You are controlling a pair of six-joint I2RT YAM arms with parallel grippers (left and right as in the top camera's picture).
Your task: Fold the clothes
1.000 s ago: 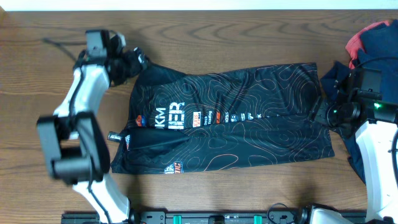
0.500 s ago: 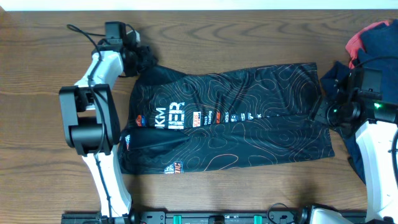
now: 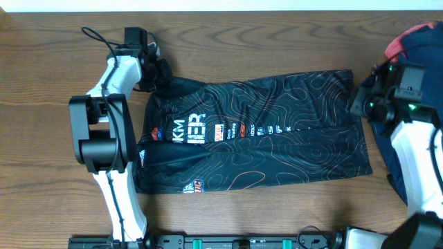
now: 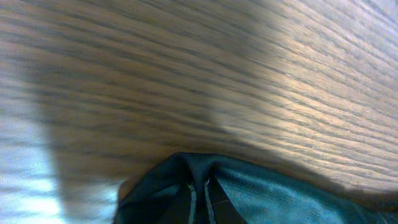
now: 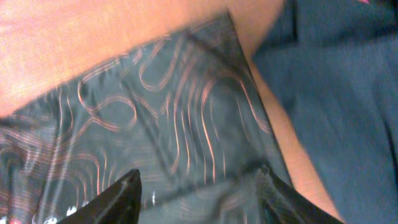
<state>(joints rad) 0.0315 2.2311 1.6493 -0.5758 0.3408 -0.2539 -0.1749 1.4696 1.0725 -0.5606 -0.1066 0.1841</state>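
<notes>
My right gripper moves outward and down onto the jersey's far corner (image 3: 347,74) (image 5: 224,26) by the navy garment next, since my left gripper already holds the opposite far corner.
The black jersey (image 3: 277,131) with orange contour lines and logos lies flat along the table, folded lengthwise. My left gripper (image 3: 160,71) is at its far left corner, shut on a bunched bit of the fabric. In the left wrist view the dark cloth (image 4: 280,199) is pinched between the closed fingers of the left gripper (image 4: 200,199). My right gripper (image 3: 356,104) hovers at the jersey's right edge, near the far corner. In the right wrist view the right gripper (image 5: 199,193) stands open, its fingertips (image 5: 121,196) spread over the jersey (image 5: 155,106).
A navy garment (image 3: 429,55) with a red one (image 3: 398,45) beneath it is heaped at the far right, under and behind my right arm. The navy cloth (image 5: 336,93) lies close beside the jersey's right edge. Bare wooden table (image 3: 277,214) surrounds the jersey.
The left gripper came down onto the jersey's far left corner and shut on it. The right gripper shifted toward the far right corner, its jaws narrowing a little.
</notes>
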